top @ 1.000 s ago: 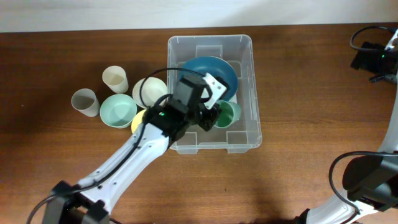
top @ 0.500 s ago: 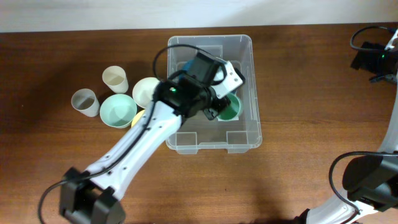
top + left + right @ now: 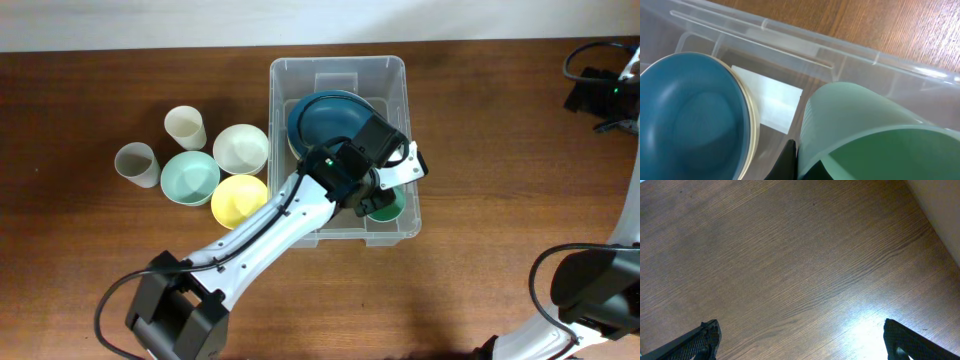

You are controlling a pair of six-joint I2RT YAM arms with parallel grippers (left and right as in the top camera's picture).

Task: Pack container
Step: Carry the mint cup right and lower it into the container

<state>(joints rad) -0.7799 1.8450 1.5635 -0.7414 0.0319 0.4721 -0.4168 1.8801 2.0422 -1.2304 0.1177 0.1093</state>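
Note:
The dark blue bowl (image 3: 335, 120) fills the far half of the bin, so next I need to lower my left gripper into the bin's near corner (image 3: 391, 216) and let go of the green cup's side.
The container (image 3: 337, 64), a large clear bin, sits at the table's middle back. A dark blue bowl (image 3: 335, 120) lies in its far half. My left gripper (image 3: 378, 195) reaches down into the front right corner and is shut on the wall of a green cup (image 3: 388, 207). In the left wrist view the green cup (image 3: 875, 135) lies tilted on its side with one black finger (image 3: 790, 162) pressed against its wall, beside the blue bowl (image 3: 690, 120) and the white label (image 3: 767, 102) on the base. My right gripper (image 3: 802, 347) hangs open over bare wood.
Left of the bin stand a cream cup (image 3: 185, 127), a grey cup (image 3: 136, 164), a mint bowl (image 3: 190, 177), a cream bowl (image 3: 240, 148) and a yellow bowl (image 3: 239, 200). The right arm's base and cables (image 3: 600, 90) occupy the far right edge.
My left arm has carried the green cup from the bin's middle to its front right corner, uncovering the blue bowl. The right gripper has not moved.

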